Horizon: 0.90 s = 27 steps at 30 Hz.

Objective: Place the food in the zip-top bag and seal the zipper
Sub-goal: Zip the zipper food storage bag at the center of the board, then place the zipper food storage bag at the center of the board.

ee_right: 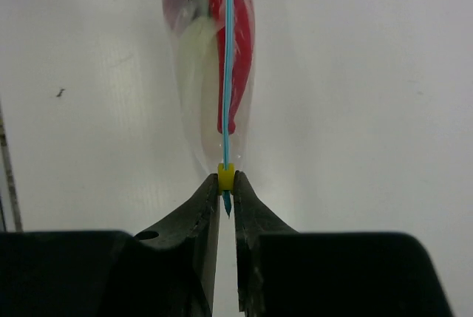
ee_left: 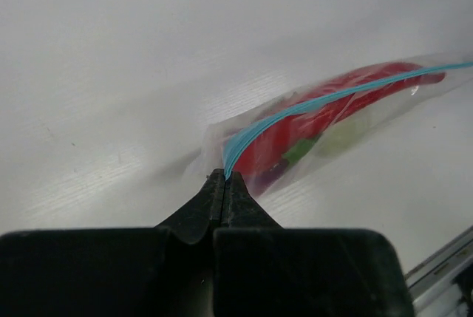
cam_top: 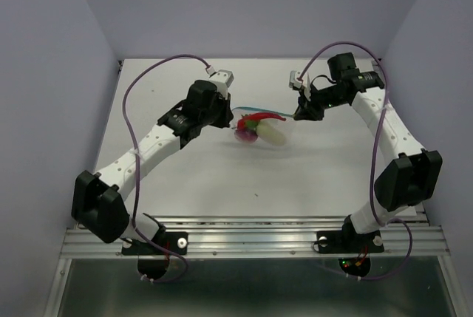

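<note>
My right gripper should move down toward the tabletop next, because the yellow slider point(ee_right: 226, 176) is at the zipper's end and the filled bag is hanging above the table.
The clear zip-top bag point(cam_top: 260, 131) hangs stretched between my two grippers above the table. Inside it show the red chili point(cam_top: 255, 119), the white radish point(cam_top: 272, 135) and the purple ball point(cam_top: 242, 137). The light blue zipper point(ee_left: 310, 104) runs along its top edge. My left gripper point(ee_left: 225, 178) is shut on the zipper's left end. My right gripper point(ee_right: 227, 180) is shut on a small yellow slider point(ee_right: 226, 176) at the zipper's right end. The chili point(ee_right: 238, 51) and the radish point(ee_right: 194, 66) also show through the bag in the right wrist view.
A metal rail point(cam_top: 251, 239) runs along the near edge of the white table point(cam_top: 207, 176). Grey walls stand close on the left, right and back. Purple cables loop over both arms.
</note>
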Tool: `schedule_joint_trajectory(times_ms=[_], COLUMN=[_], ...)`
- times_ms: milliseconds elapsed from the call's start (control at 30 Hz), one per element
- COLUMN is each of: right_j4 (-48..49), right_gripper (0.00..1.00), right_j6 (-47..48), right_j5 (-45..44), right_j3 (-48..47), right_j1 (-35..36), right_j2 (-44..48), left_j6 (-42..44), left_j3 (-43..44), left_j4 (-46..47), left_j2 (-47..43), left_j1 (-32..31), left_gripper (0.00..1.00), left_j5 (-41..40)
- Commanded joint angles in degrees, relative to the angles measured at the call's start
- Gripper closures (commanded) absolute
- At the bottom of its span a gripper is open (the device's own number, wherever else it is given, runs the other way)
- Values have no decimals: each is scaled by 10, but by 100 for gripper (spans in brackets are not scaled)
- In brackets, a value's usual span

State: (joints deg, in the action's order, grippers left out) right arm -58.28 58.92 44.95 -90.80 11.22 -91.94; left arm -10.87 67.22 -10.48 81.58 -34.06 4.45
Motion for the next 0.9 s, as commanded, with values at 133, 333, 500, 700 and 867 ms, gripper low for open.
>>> schedule_joint_trajectory(times_ms=[133, 333, 500, 700, 867], right_j4=[-110, -35, 72, 109, 127], right_gripper=[99, 99, 99, 99, 99], right_j6=[6, -66, -181, -214, -225], right_j5=[53, 50, 33, -4, -35], right_j3=[47, 71, 35, -29, -81], right_j1=[10, 10, 10, 10, 10], right_j2=[-1, -31, -91, -183, -236], left_j6=[-94, -99, -61, -37, -18], left_j3=[29, 39, 107, 203, 253], left_j4=[-95, -90, -103, -134, -125], left_j2=[-79, -25, 55, 168, 223], left_j1=[-7, -6, 14, 45, 72], left_gripper=[100, 100, 100, 67, 36], left_j5=[24, 6, -13, -18, -6])
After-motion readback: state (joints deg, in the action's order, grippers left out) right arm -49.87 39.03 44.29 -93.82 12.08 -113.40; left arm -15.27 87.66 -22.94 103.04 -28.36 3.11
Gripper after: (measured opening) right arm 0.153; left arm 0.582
